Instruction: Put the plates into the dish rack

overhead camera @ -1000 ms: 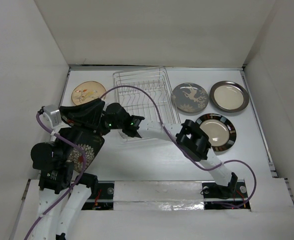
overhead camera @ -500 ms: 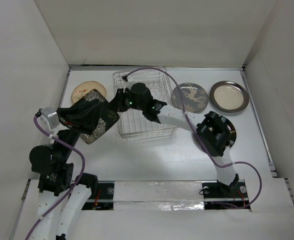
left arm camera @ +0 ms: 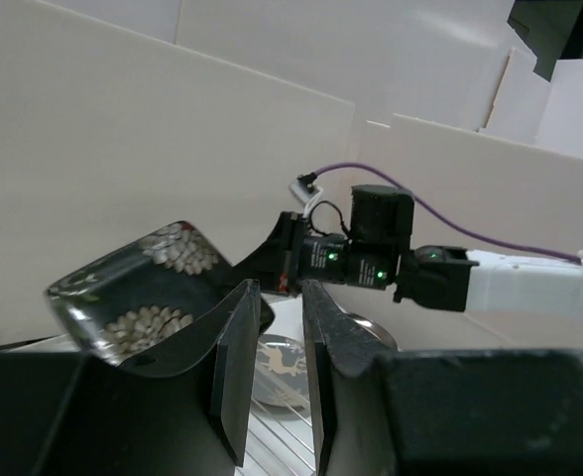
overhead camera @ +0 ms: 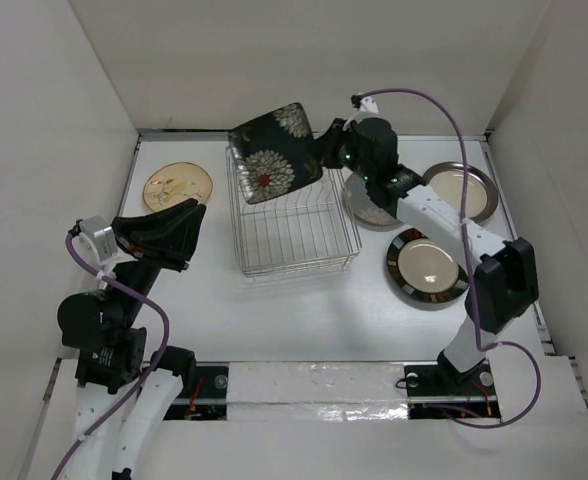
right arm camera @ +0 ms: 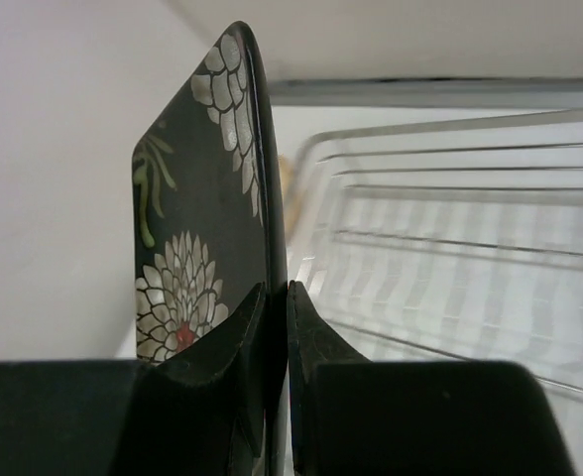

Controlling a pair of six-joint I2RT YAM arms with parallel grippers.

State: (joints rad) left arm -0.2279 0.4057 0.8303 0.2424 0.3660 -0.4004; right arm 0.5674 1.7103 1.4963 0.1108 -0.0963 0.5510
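Observation:
The dark plate hangs tilted across the empty slots, so the robot's right gripper will next turn and go down into the rack's end (overhead camera: 326,196) by the grey branch plate.
My right gripper (overhead camera: 326,150) (right arm camera: 275,288) is shut on the edge of the dark squarish floral plate (overhead camera: 272,150) (right arm camera: 197,228) (left arm camera: 133,297). It holds the plate tilted in the air over the back of the dish rack (overhead camera: 299,268) (right arm camera: 450,248). My left gripper (overhead camera: 194,213) (left arm camera: 277,288) hovers left of the rack, its jaws a narrow gap apart with nothing between them. The tan plate (overhead camera: 177,185) lies at the back left. The grey branch plate (overhead camera: 364,210) (left arm camera: 277,357) is partly under the right arm. The grey-rimmed cream plate (overhead camera: 469,195) and the black-rimmed cream plate (overhead camera: 426,265) lie to the right.
White walls close in the table on the left, back and right. The right arm stretches diagonally over the plates on the right. A purple cable arcs above its wrist.
The right arm has swung the floral plate from the front left, past the left gripper, up and back over the rack. The left gripper has barely moved.

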